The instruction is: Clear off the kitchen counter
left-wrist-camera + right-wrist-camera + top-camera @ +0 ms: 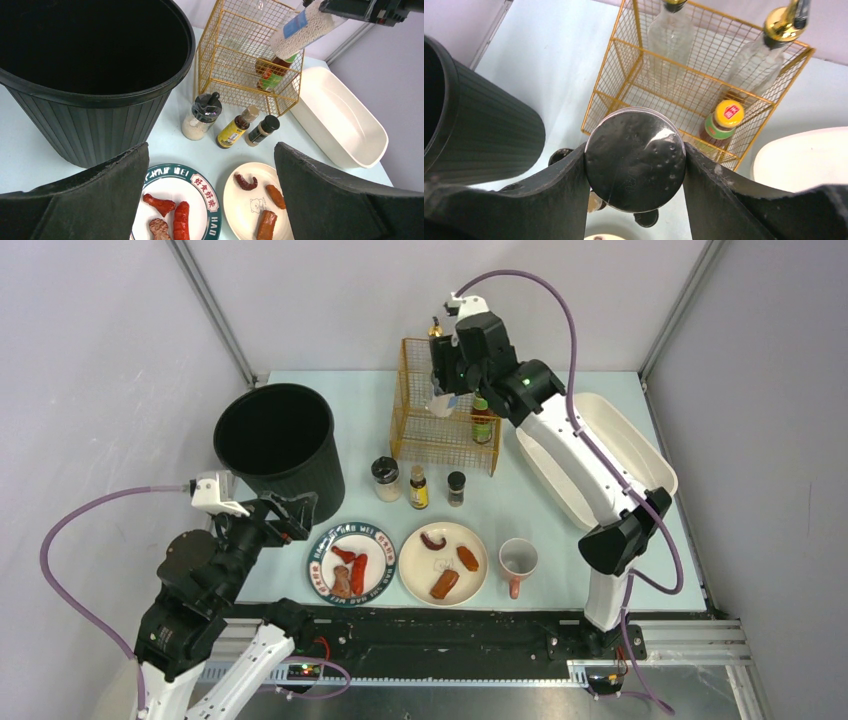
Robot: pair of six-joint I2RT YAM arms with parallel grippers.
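Observation:
My right gripper lowers the spice jar down into the rack's front gap beside the yellow-capped sauce bottle next to release it, as that spot stands empty.
The pale mint kitchen counter carries two plates, a mug, three small jars and a gold wire rack. My right gripper is shut on a clear spice jar with white grains and a blue label, held tilted above the rack's front. In the right wrist view the jar's dark shiny lid fills the gap of the gripper. My left gripper is open and empty beside the black bin, above the green-rimmed plate; it also shows in the left wrist view.
The rack holds a yellow-capped sauce bottle and two clear bottles. In front stand a salt shaker, a yellow-label bottle and a black-lidded jar. A cream plate with sausages, a mug and a white oval tub stand to the right.

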